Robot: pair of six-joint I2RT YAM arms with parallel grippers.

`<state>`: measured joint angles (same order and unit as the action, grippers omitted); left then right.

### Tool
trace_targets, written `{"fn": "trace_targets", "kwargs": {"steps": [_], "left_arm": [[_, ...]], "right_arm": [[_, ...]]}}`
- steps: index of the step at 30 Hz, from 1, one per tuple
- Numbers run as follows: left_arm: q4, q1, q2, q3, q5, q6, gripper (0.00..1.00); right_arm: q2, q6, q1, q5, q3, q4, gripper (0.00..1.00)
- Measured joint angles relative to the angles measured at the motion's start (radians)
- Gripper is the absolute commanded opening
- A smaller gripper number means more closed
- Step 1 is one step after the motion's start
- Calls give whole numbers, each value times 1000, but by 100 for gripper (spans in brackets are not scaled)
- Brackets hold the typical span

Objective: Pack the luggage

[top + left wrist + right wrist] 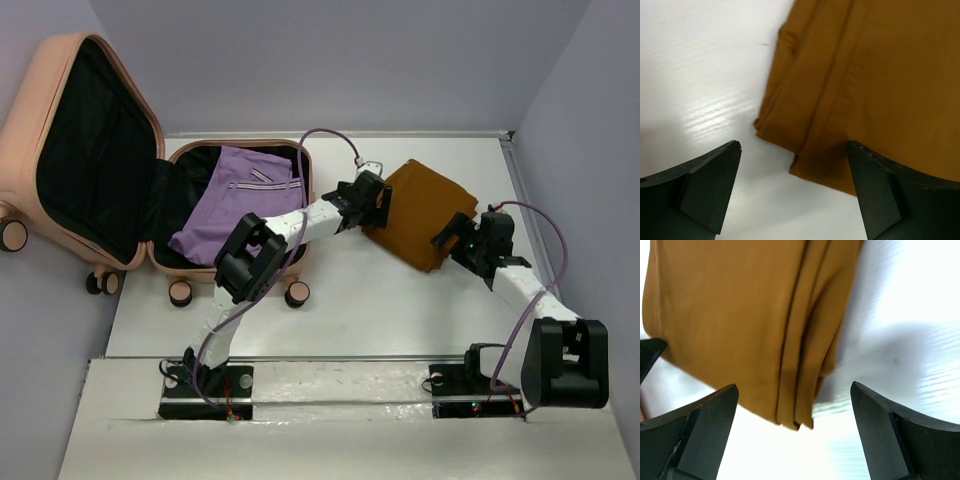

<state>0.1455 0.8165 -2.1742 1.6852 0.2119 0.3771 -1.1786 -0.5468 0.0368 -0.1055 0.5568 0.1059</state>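
The mustard-brown cloth's layered edge (468, 205) farthest from the luggage (160, 265) gets my right gripper next, outward and down to close, as its fingers stand over the cloth's near corner.
The peach-pink luggage (160, 265) lies open at the left, its lid (40, 90) raised, with a folded purple cloth (240, 200) inside on the black lining. A folded mustard-brown cloth (425, 210) lies on the white table to its right. My left gripper (375, 205) is open over the cloth's left edge (805, 115). My right gripper (462, 240) is open over the cloth's right corner (800, 390). Neither holds anything.
The white table (380, 310) is bounded by grey walls at the back and right. The luggage's caster wheels (298, 293) stand at its near edge. Cables loop over both arms.
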Motion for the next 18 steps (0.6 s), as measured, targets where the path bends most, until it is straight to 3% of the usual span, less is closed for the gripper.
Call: {"fn": "trace_targets", "kwargs": {"steps": [8,18], "left_arm": [[31,-46,-61,72,-34,-13,99],[-18,-82,-126,93,-215,-12,97]], "right_arm": [[-186,-27,156,-1,106,-56,100],[-483,-84,192,-47,264,-215,95]]}}
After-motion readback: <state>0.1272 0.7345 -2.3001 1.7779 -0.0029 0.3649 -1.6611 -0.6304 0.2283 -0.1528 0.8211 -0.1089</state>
